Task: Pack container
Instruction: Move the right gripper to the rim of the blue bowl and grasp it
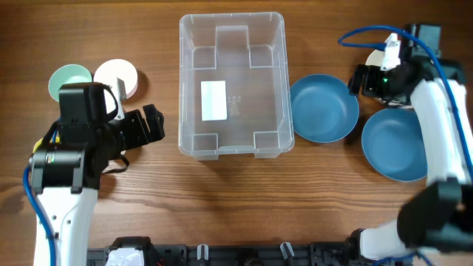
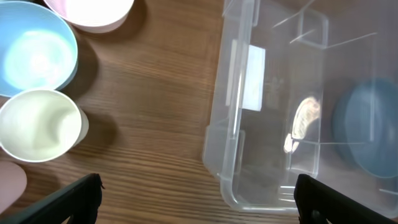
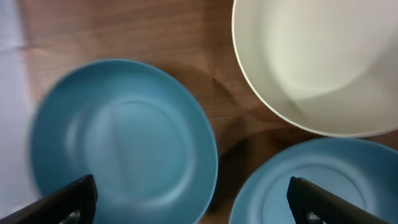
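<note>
My right gripper moves down next, easing toward the container (image 1: 255, 103), onto the blue bowl's rim (image 1: 357, 105) facing the other blue bowl, since that rim still lies well below its open fingers.
The clear plastic container (image 1: 255, 103) with a white label (image 1: 213, 100) stands in the middle of the table with nothing in it. It also shows in the left wrist view (image 2: 273, 155). My left gripper (image 1: 151, 124) is open and empty, just left of the container's near corner (image 2: 199, 208). My right gripper (image 1: 362, 80) is open and empty above two blue bowls (image 1: 323, 107) (image 1: 395, 144), right of the container. In the right wrist view the jaws (image 3: 196, 205) straddle the gap between these bowls (image 3: 121, 143) (image 3: 311, 186).
A mint bowl (image 1: 70, 80) and a white bowl (image 1: 118, 76) sit at the far left. The left wrist view shows a light blue bowl (image 2: 34, 50), a cream cup (image 2: 40, 124) and a pinkish bowl (image 2: 93, 12). A cream bowl (image 3: 317, 62) lies behind the blue ones.
</note>
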Available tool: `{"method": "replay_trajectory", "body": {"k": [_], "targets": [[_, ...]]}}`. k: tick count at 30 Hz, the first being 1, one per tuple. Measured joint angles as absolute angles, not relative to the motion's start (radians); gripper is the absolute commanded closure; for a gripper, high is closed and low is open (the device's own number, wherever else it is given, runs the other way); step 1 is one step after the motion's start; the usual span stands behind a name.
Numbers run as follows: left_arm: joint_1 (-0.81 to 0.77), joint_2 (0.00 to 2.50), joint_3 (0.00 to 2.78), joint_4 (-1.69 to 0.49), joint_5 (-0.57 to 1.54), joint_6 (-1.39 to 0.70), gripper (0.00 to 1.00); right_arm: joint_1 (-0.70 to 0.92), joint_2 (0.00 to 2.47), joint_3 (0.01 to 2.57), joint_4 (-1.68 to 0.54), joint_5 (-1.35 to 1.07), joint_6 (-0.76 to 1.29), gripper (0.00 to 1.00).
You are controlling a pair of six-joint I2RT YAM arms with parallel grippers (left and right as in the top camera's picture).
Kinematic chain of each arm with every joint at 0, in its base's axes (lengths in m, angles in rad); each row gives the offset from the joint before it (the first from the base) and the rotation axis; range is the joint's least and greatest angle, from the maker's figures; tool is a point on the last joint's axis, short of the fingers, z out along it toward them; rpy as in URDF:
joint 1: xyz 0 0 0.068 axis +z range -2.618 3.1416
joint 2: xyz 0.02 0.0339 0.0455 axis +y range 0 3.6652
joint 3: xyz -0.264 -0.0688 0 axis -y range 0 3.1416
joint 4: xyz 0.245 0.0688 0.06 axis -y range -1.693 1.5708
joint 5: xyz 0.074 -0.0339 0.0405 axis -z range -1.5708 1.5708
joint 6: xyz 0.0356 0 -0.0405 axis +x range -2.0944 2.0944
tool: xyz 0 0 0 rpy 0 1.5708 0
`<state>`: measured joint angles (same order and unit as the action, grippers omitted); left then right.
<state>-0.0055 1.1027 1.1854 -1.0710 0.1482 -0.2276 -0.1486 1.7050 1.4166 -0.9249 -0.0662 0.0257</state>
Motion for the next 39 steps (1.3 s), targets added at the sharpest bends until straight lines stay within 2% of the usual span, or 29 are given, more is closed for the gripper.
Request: {"method": "replay_trajectory", "body": {"k": [3, 6, 14, 17, 20, 25, 29, 39], "targets": [[-0.006, 1.122, 1.185, -1.071, 0.148, -0.228, 0.00, -0.149, 1.794, 1.417, -0.891, -0.062, 0.029, 0.04], [-0.006, 1.137, 1.185, -1.071, 0.148, -0.231, 0.00, -0.149, 1.854, 1.417, -0.862, -0.059, 0.035, 0.15], [-0.006, 1.142, 1.185, -1.071, 0.148, -0.231, 0.00, -0.149, 1.987, 1.417, -0.818, -0.058, 0.047, 0.28], [-0.006, 1.142, 1.185, -1.071, 0.148, -0.231, 0.00, -0.149, 2.024, 1.417, -0.807, -0.056, 0.057, 0.42], [-0.006, 1.142, 1.185, -1.071, 0.148, -0.231, 0.00, -0.149, 2.041, 1.417, -0.803, -0.055, 0.070, 0.52], [-0.006, 1.142, 1.185, -1.071, 0.148, -0.231, 0.00, -0.149, 2.043, 1.417, -0.799, -0.055, 0.075, 0.78], [-0.006, 1.142, 1.185, -1.071, 0.148, -0.231, 0.00, -0.149, 2.043, 1.417, -0.798, -0.056, 0.078, 0.93], [-0.006, 1.142, 1.185, -1.070, 0.148, -0.231, 0.00, -0.150, 2.043, 1.420, -0.792, -0.072, 0.082, 0.96]]}}
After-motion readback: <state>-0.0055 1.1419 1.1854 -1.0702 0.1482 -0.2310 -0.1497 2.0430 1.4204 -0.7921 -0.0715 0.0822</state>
